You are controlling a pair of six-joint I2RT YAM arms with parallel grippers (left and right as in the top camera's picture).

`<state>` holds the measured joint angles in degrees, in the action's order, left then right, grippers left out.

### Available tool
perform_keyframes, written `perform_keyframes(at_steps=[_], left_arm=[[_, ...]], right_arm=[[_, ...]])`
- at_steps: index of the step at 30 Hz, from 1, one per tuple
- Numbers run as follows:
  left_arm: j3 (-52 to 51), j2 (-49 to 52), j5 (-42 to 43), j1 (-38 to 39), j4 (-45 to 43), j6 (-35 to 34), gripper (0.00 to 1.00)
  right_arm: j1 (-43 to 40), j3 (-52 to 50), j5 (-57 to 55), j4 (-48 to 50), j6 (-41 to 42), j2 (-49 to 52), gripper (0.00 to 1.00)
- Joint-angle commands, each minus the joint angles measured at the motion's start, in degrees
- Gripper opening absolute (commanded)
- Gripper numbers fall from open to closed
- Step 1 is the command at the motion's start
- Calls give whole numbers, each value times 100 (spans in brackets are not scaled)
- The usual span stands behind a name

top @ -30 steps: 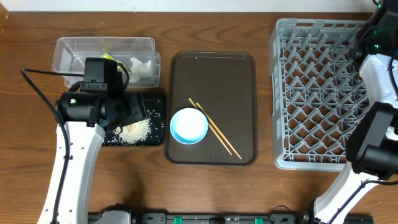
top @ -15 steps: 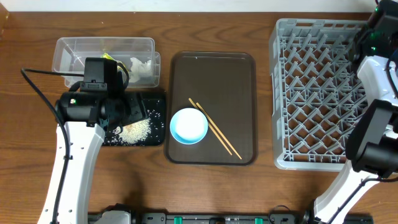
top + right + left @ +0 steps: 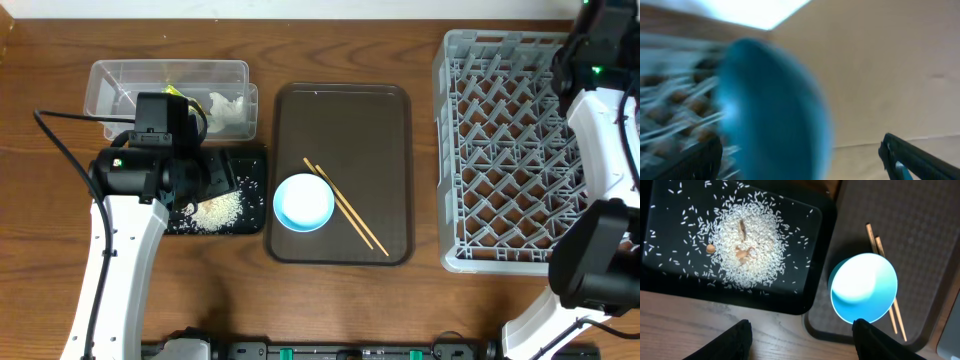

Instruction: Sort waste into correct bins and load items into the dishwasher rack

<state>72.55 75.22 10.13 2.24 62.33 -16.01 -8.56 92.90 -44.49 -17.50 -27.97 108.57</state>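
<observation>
Next, my right gripper should move off the standing plate and back over the brown tray, then down onto the bowl's rim by the chopsticks (image 3: 331, 194), as the bowl remains unloaded.
The dark blue plate (image 3: 770, 110) stands on edge and blurred against the grey dishwasher rack (image 3: 510, 150). My right gripper (image 3: 805, 165) is open around it, with a wide gap on its right side. My left gripper (image 3: 802, 342) hangs open and empty over the black tray (image 3: 670, 275), which holds a heap of rice (image 3: 747, 242). The light blue bowl (image 3: 863, 287) and the chopsticks (image 3: 885, 275) lie on the brown tray (image 3: 350, 120). The clear tub (image 3: 120, 80) holds the snack wrapper (image 3: 172, 92) and the tissue (image 3: 228, 108).
The right arm (image 3: 600, 100) reaches over the rack's far right corner. The left arm (image 3: 140, 170) covers part of the black tray (image 3: 250, 170) and the tub's near edge. A pale wall shows behind the rack in the right wrist view.
The right arm has swung a little to the left. The left arm, bowl, chopsticks and rice have not moved.
</observation>
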Motion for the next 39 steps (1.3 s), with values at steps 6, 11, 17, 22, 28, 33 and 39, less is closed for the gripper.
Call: perform_keyframes(at_steps=[6,11,17,22,28,33,39], left_arm=[[-11,0,-31,-24,0,76,68],[-11,0,-31,-24,22,76,68],[-11,0,-31,-24,28,76,68],[-11,0,-33,-24,24,74,68],[-11,2,-37,-24,28,74,68],[-13,0,-282,-26,48,-83,68],[-13,0,-629,-354,66,-527,68]], right_arm=[[481,-17,2636,-1300,2142,-411,99],[981,-17,3558,-2031,2212,-678,99],[1641,-17,5473,-3097,2214,-890,99],[2120,-24,6607,-3550,2662,-828,99],[2850,-258,6494,-3630,2885,-763,99],[3418,-673,5783,-3458,3526,-761,99],[3923,-1222,5796,-2997,3910,-756,94]])
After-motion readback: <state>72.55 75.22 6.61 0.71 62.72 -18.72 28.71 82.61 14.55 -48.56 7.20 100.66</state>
